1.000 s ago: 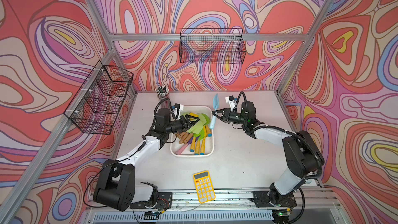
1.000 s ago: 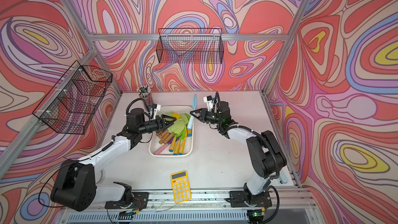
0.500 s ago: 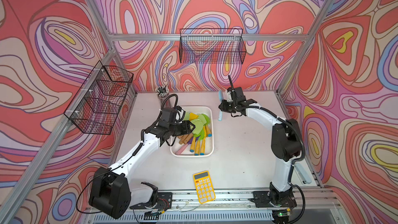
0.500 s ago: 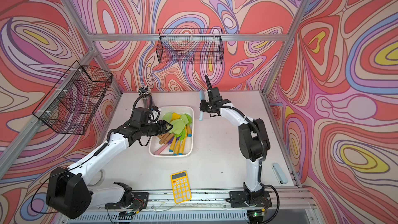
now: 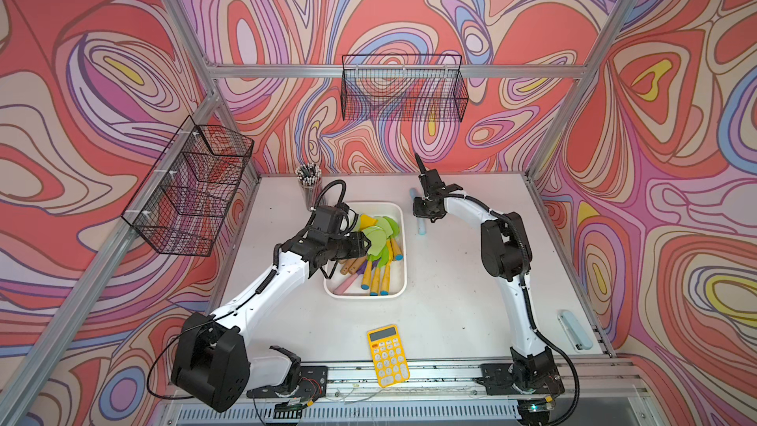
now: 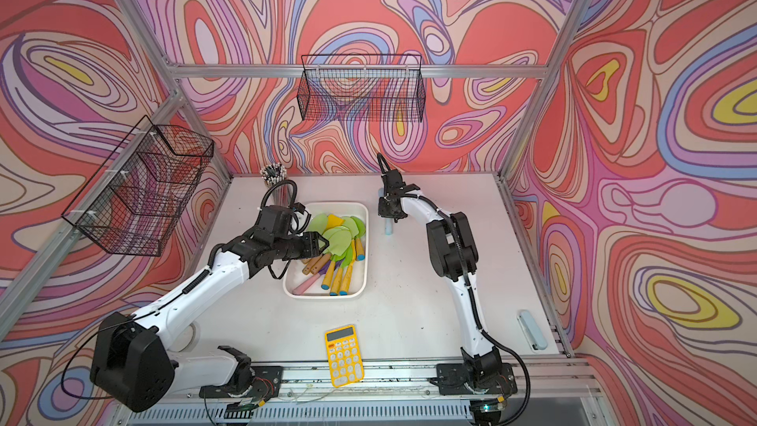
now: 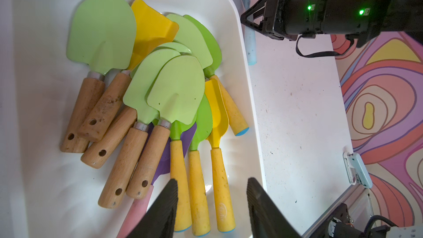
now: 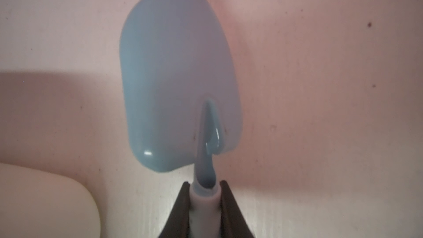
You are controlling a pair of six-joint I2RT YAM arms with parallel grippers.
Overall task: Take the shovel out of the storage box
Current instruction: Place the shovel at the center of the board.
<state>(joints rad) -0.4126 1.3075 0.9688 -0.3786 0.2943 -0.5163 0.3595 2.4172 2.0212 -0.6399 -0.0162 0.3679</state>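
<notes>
My right gripper carries the light blue shovel outward over the bare tabletop beside the box's far corner next and releases it there.
The white storage box (image 5: 403,239) (image 6: 366,239) (image 7: 249,88) sits mid-table and holds several shovels (image 7: 176,92) with green or yellow blades and wooden or yellow handles. My left gripper (image 5: 366,244) (image 6: 323,244) (image 7: 211,193) hovers open over the yellow handles and holds nothing. Just right of the box, a light blue shovel (image 5: 420,225) (image 6: 387,227) (image 8: 180,76) lies low over the table, outside the box. My right gripper (image 5: 426,215) (image 8: 204,188) is shut on its pale handle just behind the blade. Whether the blade touches the table I cannot tell.
A yellow calculator (image 5: 388,356) lies at the front. A cup of pencils (image 5: 309,186) stands behind the box. Black wire baskets hang on the back wall (image 5: 403,88) and the left wall (image 5: 190,186). A pale blue stapler-like object (image 5: 573,329) lies at the right edge.
My right arm has swung back and turned its gripper downward, bringing the blue shovel low beside the box. My left gripper has moved further over the shovels and narrowed slightly.
</notes>
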